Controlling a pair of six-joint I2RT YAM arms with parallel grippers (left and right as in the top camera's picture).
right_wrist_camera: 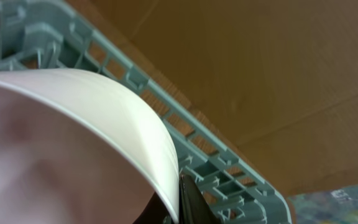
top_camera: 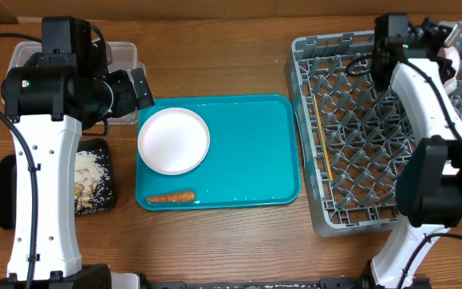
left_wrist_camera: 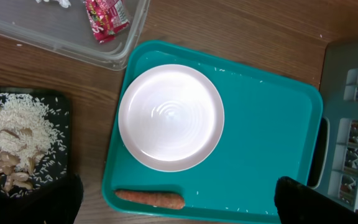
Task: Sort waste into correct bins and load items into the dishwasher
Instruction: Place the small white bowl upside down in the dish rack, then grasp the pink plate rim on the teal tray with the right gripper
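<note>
My right gripper should lower the white bowl onto the pegs (right_wrist_camera: 191, 167) in the far half of the grey dish rack, near the middle of its width. Then it should let go of the bowl's rim.
A white plate (top_camera: 173, 140) (left_wrist_camera: 171, 117) lies on the left half of the teal tray (top_camera: 255, 160), with an orange carrot (top_camera: 171, 196) (left_wrist_camera: 150, 198) near the tray's front edge. My left gripper (top_camera: 139, 88) (left_wrist_camera: 179, 208) hangs open high above the tray's back left corner, touching nothing. A red wrapper (left_wrist_camera: 107, 15) lies in the clear tub (top_camera: 123, 52). Rice scraps (top_camera: 91, 172) (left_wrist_camera: 14, 127) fill the black tray (top_camera: 103, 148). My right gripper (top_camera: 446, 42) (right_wrist_camera: 182, 208) is shut on the rim of a white bowl (right_wrist_camera: 92, 124) over the grey dish rack's (top_camera: 375, 136) far right corner.
Chopsticks (top_camera: 321, 136) lie along the rack's left side. Both arms' white links reach in from the near edge, the right one over the rack. Brown wooden table shows around the tray and behind the rack (right_wrist_camera: 216, 165).
</note>
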